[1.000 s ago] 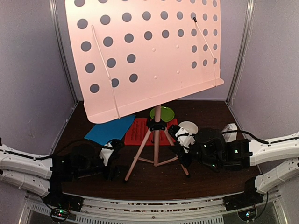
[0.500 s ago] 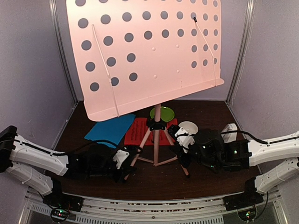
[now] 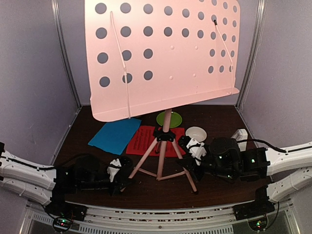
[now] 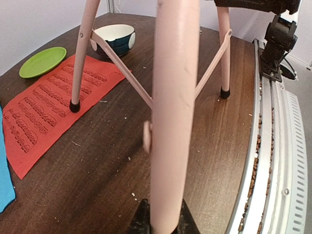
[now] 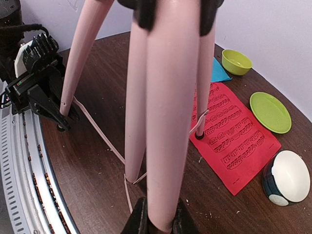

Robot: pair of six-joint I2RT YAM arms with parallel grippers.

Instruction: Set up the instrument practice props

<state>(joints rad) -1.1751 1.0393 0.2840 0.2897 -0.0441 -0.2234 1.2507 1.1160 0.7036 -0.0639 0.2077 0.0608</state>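
The red music sheet (image 3: pixel 148 141) (image 5: pixel 235 139) lies outward, so the robot's right gripper next needs to push the held leg of the music stand outward toward the sheet, away from the metal bar, and let go of the leg.
The pale pink music stand's hole-dotted desk (image 3: pixel 161 53) fills the top of the overhead view, and its tripod stands mid-table. My left gripper (image 3: pixel 126 173) is shut on the near left leg (image 4: pixel 170 122), low by its foot. On the near right leg (image 5: pixel 168 122) my right gripper (image 3: pixel 189 168) is shut too. The far leg's foot (image 4: pixel 74 105) rests on the edge of the red music sheet (image 3: pixel 148 141). The blue music sheet (image 3: pixel 114 135) lies to its left. A small white-grey metronome (image 3: pixel 240 133) sits by the right wall.
A green plate (image 3: pixel 169 118) lies behind the stand, with a green bowl (image 5: pixel 236 61) further back. A white bowl with a dark base (image 3: pixel 196 133) stands close to my right gripper. Grey walls enclose the table on three sides, and a metal rail (image 4: pixel 273 146) runs along the near edge.
My left gripper reached in from the left and shut on the near left leg. The stand's desk has shifted to the right. The right gripper kept its hold.
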